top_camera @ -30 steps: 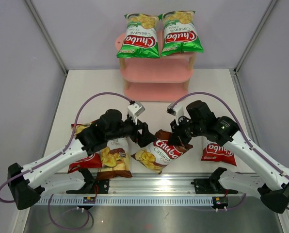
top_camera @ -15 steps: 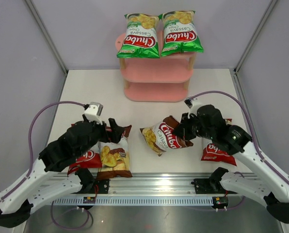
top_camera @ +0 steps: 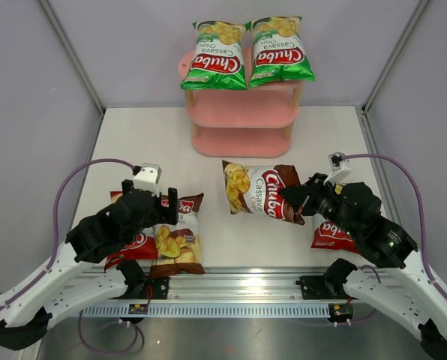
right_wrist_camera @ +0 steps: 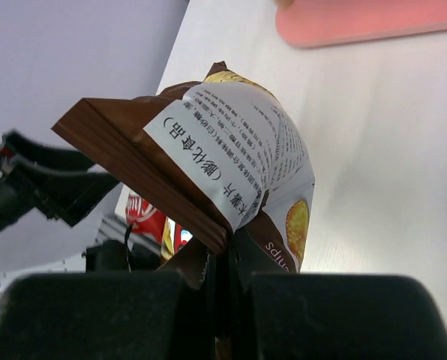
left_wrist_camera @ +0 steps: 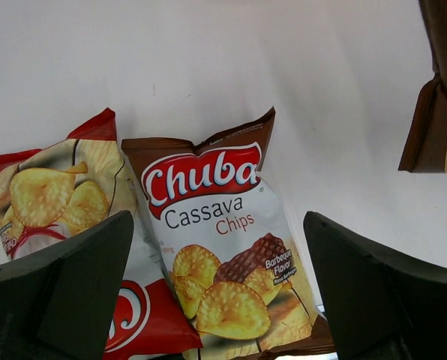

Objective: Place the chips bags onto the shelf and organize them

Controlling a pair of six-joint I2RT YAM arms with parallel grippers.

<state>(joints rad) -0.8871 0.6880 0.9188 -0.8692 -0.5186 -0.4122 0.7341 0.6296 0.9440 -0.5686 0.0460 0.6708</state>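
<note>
The middle board (top_camera: 271, 111) of the shelf lies empty outward of my right gripper. I need to turn my right gripper to the shelf, carry the brown bag outward and release it on that board.
The pink shelf (top_camera: 242, 112) stands at the back with two green chips bags (top_camera: 214, 56) (top_camera: 281, 51) side by side on its top board. My right gripper (top_camera: 297, 196) is shut on the edge of a brown bag (top_camera: 262, 191), which hangs above the table in front of the shelf. In the right wrist view its crimped seam (right_wrist_camera: 231, 150) is pinched in my right gripper (right_wrist_camera: 227, 289). My left gripper (top_camera: 154, 208) stands open above a second brown bag (left_wrist_camera: 223, 240) and a red bag (left_wrist_camera: 58, 195) lying at the front left, with nothing between its fingers.
Another red bag (top_camera: 332, 234) lies at the front right, partly under my right arm. The shelf's bottom board (right_wrist_camera: 373, 19) shows at the top of the right wrist view. A metal rail (top_camera: 238, 289) runs along the table's near edge. Grey walls close in both sides.
My right gripper carried the brown bag right and toward the shelf, turning it. My left arm drew back to the left, opened wider, and now hovers over the front-left bags.
</note>
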